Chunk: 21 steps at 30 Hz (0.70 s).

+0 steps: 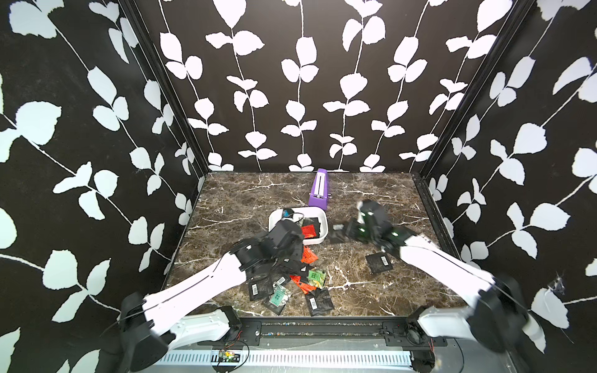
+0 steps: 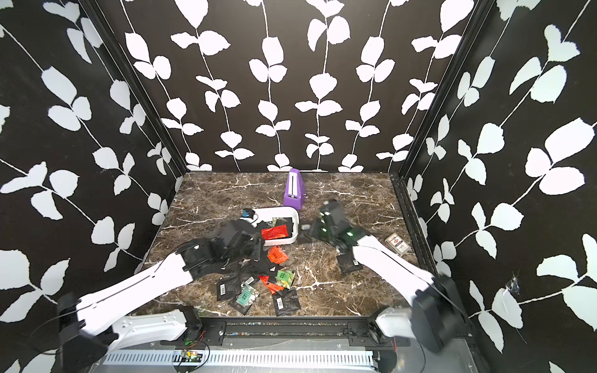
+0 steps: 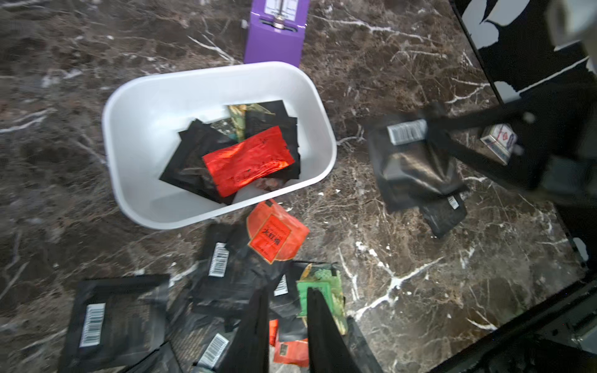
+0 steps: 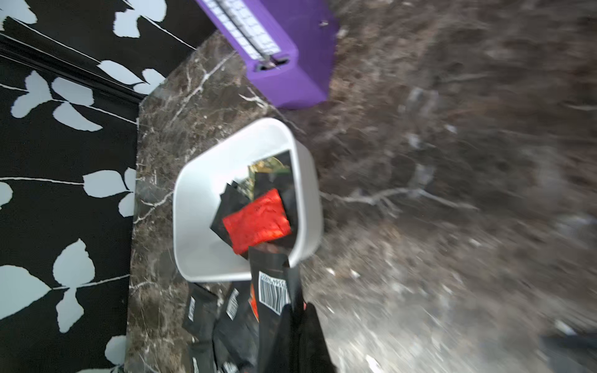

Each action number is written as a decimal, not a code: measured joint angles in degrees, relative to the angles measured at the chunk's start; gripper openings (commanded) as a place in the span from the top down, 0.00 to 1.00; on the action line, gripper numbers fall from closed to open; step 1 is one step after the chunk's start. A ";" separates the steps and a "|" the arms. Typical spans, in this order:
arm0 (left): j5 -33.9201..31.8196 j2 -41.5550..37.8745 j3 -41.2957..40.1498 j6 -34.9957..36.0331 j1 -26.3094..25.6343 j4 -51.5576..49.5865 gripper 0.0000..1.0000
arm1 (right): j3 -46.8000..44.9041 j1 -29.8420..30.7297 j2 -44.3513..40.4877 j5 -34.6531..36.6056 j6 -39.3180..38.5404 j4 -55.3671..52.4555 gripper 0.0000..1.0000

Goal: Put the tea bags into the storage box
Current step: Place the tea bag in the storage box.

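My right gripper will next move across the storage box's rim, over the black tea bags [image 1: 314, 222] [image 4: 277, 181] beside the red one, and let go, because the bag it holds is still hanging outside.
The white storage box [image 1: 324, 226] [image 3: 135, 129] [image 4: 193, 210] sits mid-table and holds several tea bags, with a red one [image 3: 248, 161] on top of black ones. More tea bags [image 1: 290, 284] [image 3: 223, 258] lie in a loose pile in front of it. My left gripper [image 3: 287, 292] hangs open over that pile with nothing between its fingers. Just right of the box, my right gripper [image 4: 298, 308] [image 1: 342, 231] is shut on a black tea bag [image 4: 274, 290] [image 3: 413, 161] with a barcode label, held above the table. Another black tea bag [image 1: 379, 262] lies alone to the right.
A purple metronome [image 1: 319, 190] [image 3: 274, 38] stands right behind the storage box. A small card pack [image 2: 398, 243] [image 3: 499, 142] lies near the right wall. Black leaf-patterned walls close in the marble table on three sides.
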 measured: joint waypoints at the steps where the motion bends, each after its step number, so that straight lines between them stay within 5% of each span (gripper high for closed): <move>1: -0.28 -1.77 -1.42 -0.11 0.00 0.26 0.78 | 1.70 0.90 2.56 1.05 0.44 0.87 1.00; 10: -0.66 -6.95 -7.30 -1.22 0.07 2.05 0.77 | 14.64 4.81 21.09 4.92 3.72 4.81 0.99; 16: 0.35 -5.31 -7.69 -1.33 0.07 4.46 0.73 | 19.87 5.51 25.24 6.47 3.82 2.75 0.52; 21: 2.78 -4.00 -7.87 -1.99 0.07 6.86 0.68 | 19.87 5.51 22.43 9.11 2.56 -2.34 0.53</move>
